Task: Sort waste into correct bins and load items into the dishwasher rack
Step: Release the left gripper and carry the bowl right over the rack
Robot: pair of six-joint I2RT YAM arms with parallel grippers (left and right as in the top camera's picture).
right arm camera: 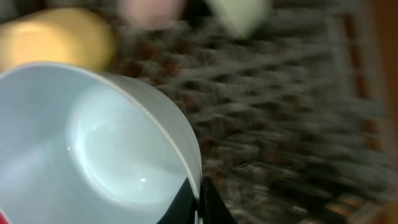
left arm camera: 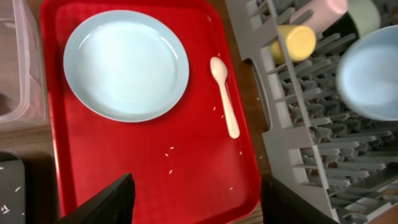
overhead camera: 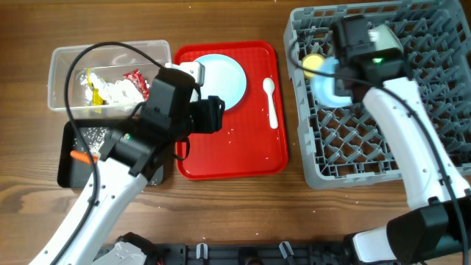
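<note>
The bowl in my right gripper needs to go toward the right in the overhead view next and then down onto empty pegs of the dishwasher rack, because the cups leave those pegs clear.
My left gripper hangs open and empty over the red tray, just short of the light blue plate. The white spoon lies on the tray to the plate's right. My right gripper is shut on the rim of a light blue bowl, held over the grey dishwasher rack. A yellow cup and a pink cup lie in the rack beside the bowl. Red and yellow wrappers and tissue are in the clear bin. The carrot is in the black bin.
White rice grains are scattered on the tray. The rack's near wall stands close to the tray's right edge. The clear bin's corner borders the tray on the left. Wooden tabletop runs in front.
</note>
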